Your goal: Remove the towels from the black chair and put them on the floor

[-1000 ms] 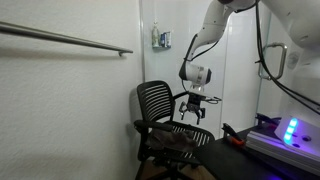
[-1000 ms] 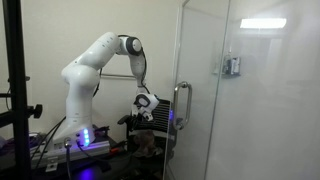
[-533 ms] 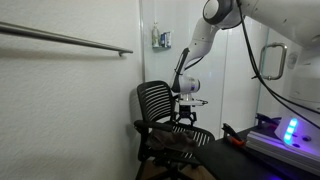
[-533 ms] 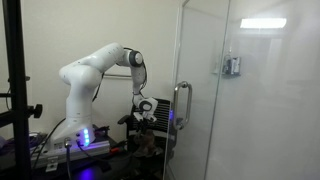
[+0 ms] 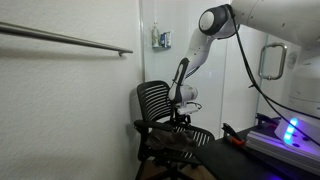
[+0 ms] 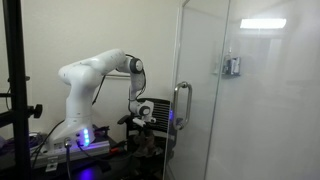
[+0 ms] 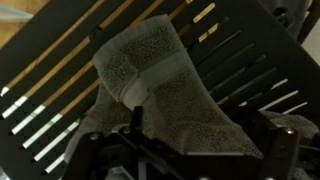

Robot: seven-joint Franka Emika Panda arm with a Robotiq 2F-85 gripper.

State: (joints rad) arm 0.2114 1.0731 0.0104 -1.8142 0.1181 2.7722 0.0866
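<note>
My gripper's open fingers are still above the cloth, so it's too early to close them. My gripper will next move outward and down to the towel's broad, bunched part (image 7: 198,132), which lies farther out on the black slats (image 7: 60,60).
The black chair (image 5: 160,108) with slatted back and seat stands by the wall; its edge also shows low in an exterior view (image 6: 150,146). In the wrist view a crumpled grey-brown towel (image 7: 160,95) lies on the slatted seat (image 7: 60,60). Whether a second towel lies there I cannot tell. A dark cloth heap shows on the seat in an exterior view (image 5: 182,140). My gripper (image 5: 182,119) hangs low over the seat, also seen in the exterior view behind the glass (image 6: 140,119). Its dark fingers (image 7: 185,160) stand apart on either side of the towel, open and empty.
A glass door with a metal handle (image 6: 180,100) stands close to the chair. A wall rail (image 5: 70,38) runs at the upper left. A black table edge (image 5: 250,155) and a lit device (image 5: 290,130) sit beside the chair. The white arm base (image 6: 75,120) stands on a stand.
The arm has folded down and the gripper has dropped from above the armrest height to just over the seat and towel. The fingers stay open.
</note>
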